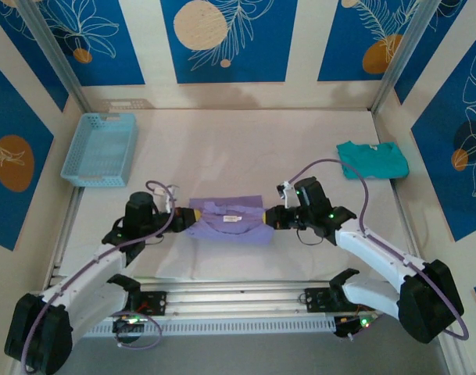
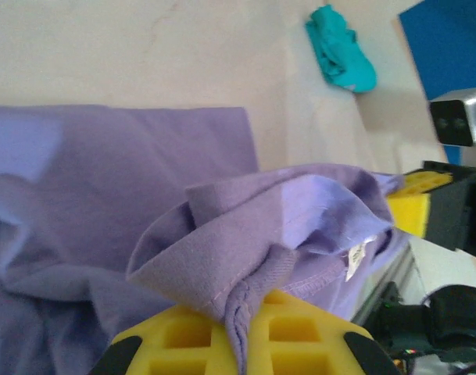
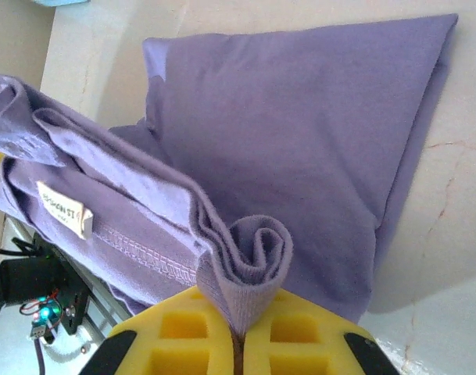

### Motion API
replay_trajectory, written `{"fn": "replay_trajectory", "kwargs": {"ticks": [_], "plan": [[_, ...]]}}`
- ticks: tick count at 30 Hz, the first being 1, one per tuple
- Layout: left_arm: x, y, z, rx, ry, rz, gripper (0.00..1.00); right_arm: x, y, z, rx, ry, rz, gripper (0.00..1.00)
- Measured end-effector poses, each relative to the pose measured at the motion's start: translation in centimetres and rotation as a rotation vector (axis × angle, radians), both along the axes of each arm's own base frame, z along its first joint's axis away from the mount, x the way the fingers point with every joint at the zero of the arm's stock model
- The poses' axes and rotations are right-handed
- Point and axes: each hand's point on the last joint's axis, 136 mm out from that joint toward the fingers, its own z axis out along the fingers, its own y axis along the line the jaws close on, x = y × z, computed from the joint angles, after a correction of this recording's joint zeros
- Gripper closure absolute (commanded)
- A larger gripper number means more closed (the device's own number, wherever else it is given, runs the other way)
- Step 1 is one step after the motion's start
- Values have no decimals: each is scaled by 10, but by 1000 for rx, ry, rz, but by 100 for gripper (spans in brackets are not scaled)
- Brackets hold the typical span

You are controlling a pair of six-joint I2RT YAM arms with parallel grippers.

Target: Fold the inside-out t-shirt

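My left gripper moves the t-shirt's pinched end away from my base and down onto the flat layers next, to release it there.
The inside-out t-shirt (image 1: 227,219) is a lavender-purple bundle, folded into a short wide strip near the table's front, with a white label showing on its seam. My left gripper (image 1: 183,216) is shut on the shirt's left end; in the left wrist view a fold of the t-shirt (image 2: 222,258) is pinched between the yellow pads (image 2: 296,340). My right gripper (image 1: 267,218) is shut on the right end; in the right wrist view a rolled edge of the t-shirt (image 3: 300,133) rises from between its yellow pads (image 3: 296,340). The held edge hangs slightly above the layers lying flat behind it.
A light blue basket (image 1: 101,148) stands at the back left. A small teal-green shirt (image 1: 372,158) lies folded at the back right, and shows as a teal heap (image 2: 341,48) in the left wrist view. A metal rail (image 1: 238,301) runs along the near edge.
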Motion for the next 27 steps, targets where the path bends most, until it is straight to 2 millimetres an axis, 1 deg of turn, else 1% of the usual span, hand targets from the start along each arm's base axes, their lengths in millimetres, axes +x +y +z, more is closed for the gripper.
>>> {"fn": "replay_trajectory", "kwargs": {"ticks": [2, 5, 7, 9, 14, 16, 17, 19, 20, 22, 24, 27], "plan": [[4, 3, -11, 32, 25, 23, 98, 4, 2, -4, -12, 15, -1, 100], [13, 6, -32, 97, 72, 43, 96, 18, 8, -9, -41, 39, -3, 100], [24, 8, -44, 148, 103, 54, 93, 30, 13, -14, -64, 54, -1, 100], [38, 9, -52, 189, 119, 69, 92, 43, 16, -20, -87, 64, -5, 99], [70, 14, -69, 264, 141, 95, 90, 69, 20, -44, -140, 105, -10, 96], [82, 17, -77, 292, 157, 111, 87, 80, 23, -58, -167, 127, -6, 91], [87, 19, -81, 304, 165, 115, 84, 85, 25, -63, -176, 138, -6, 88], [98, 22, -90, 336, 186, 126, 77, 97, 27, -77, -201, 157, -2, 78], [103, 24, -95, 348, 201, 132, 74, 103, 27, -83, -212, 165, -3, 75], [113, 28, -103, 373, 222, 146, 62, 112, 24, -93, -233, 176, -6, 66], [119, 32, -105, 390, 230, 152, 54, 119, 20, -92, -240, 174, -8, 60], [127, 39, -99, 434, 208, 170, 45, 128, 8, -80, -243, 144, -30, 53]]}}
